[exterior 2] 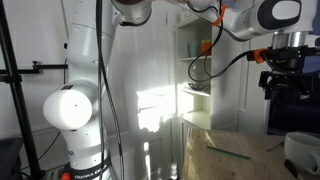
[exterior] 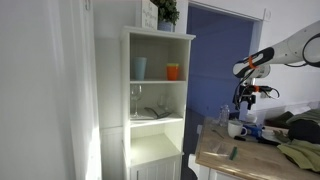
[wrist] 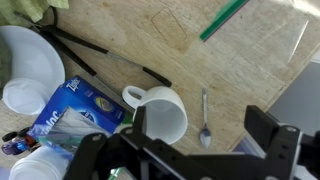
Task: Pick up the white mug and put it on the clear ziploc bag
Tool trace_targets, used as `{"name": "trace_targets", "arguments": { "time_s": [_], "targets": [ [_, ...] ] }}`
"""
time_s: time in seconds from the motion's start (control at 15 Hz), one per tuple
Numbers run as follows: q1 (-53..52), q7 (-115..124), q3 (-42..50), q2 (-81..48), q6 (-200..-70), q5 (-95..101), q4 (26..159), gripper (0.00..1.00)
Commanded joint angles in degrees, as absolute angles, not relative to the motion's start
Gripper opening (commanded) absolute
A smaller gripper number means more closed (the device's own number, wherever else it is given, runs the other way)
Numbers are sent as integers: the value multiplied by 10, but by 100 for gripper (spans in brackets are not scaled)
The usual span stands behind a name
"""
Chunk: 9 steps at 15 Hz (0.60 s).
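Note:
My gripper lowers and shifts outward to the white mug next, since my open fingers still hang high above the table.
The white mug (wrist: 168,115) lies on the wooden table with its handle toward the blue box; it also shows in an exterior view (exterior: 237,129). My gripper (wrist: 200,140) is open and empty, above the mug, with one finger over the mug's edge and the other past a spoon (wrist: 204,120). In both exterior views the gripper (exterior: 246,98) (exterior 2: 283,82) hangs above the table. The clear ziploc bag (wrist: 262,35) with a green zip strip (wrist: 224,18) lies flat on the table beyond the mug.
A blue ziploc box (wrist: 75,115), a white bowl (wrist: 30,60) and black tongs (wrist: 100,55) lie beside the mug. A white shelf unit (exterior: 155,100) holds a pale blue tumbler (exterior: 140,68) and an orange cup (exterior: 173,71). Green cloth (exterior: 300,152) lies on the table.

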<state>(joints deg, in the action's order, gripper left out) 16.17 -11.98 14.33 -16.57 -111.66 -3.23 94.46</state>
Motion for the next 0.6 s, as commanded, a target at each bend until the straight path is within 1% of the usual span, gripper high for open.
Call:
{"name": "trace_targets", "arguments": {
  "time_s": [0.0,0.47,0.53],
  "targets": [
    [170,-119,135,-167,-1113,-30,940,100],
    [196,-145,131,-228,-1180,-60,919,100],
    [202,-148,130,-240,-1208,-64,919,100]
  ]
}}
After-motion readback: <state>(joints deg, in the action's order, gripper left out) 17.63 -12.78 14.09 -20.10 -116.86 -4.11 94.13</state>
